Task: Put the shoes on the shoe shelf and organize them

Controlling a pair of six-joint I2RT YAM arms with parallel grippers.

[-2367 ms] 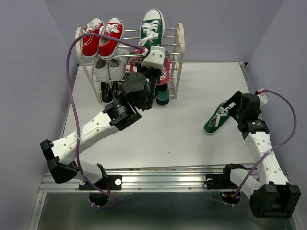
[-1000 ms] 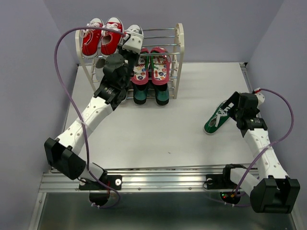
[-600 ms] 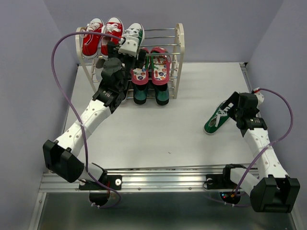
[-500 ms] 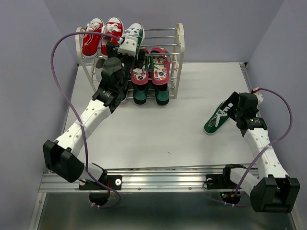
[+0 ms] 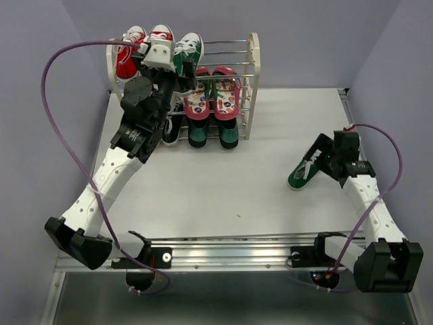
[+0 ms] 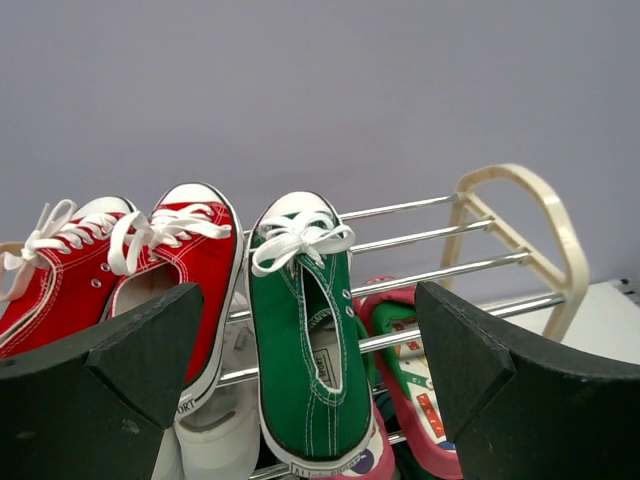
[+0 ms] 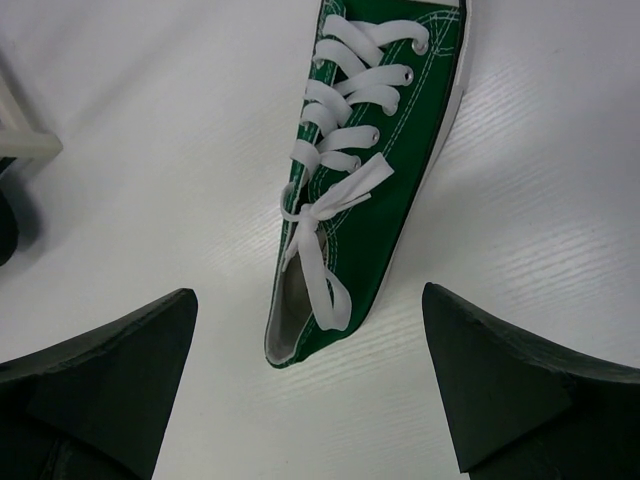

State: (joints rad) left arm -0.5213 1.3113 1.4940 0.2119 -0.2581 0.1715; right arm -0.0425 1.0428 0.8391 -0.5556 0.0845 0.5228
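The right gripper moves to the left in the top view and down around the green sneaker's heel (image 7: 308, 342) next, since that end shows between the gripper's open fingers.
One green sneaker (image 5: 190, 47) lies on the top tier of the shoe shelf (image 5: 254, 81), beside the red pair. In the left wrist view this green sneaker (image 6: 300, 340) rests on the chrome rods, free of my left gripper (image 6: 308, 300), which hangs open just in front of it. Pink flip-flops (image 5: 212, 95) take the middle tier's right half, beside white shoes, and dark green loafers (image 5: 213, 135) share the bottom with black sneakers. The other green sneaker (image 5: 304, 169) lies on the table at the right. My right gripper (image 7: 309, 293) is open over its heel (image 7: 300, 330), fingers (image 7: 500, 390) clear of it.
Red sneakers (image 6: 185, 270) take the top tier's left half, with white shoes (image 6: 205, 425) below them. The shelf's right end of the top tier shows bare rods (image 6: 440, 235). Purple walls close in left, right and back. The left arm's cable (image 5: 51, 88) loops high.
My left gripper has opened and let go of the green sneaker on the top tier, then drawn back and shifted left. The right gripper has edged closer to the sneaker on the table.
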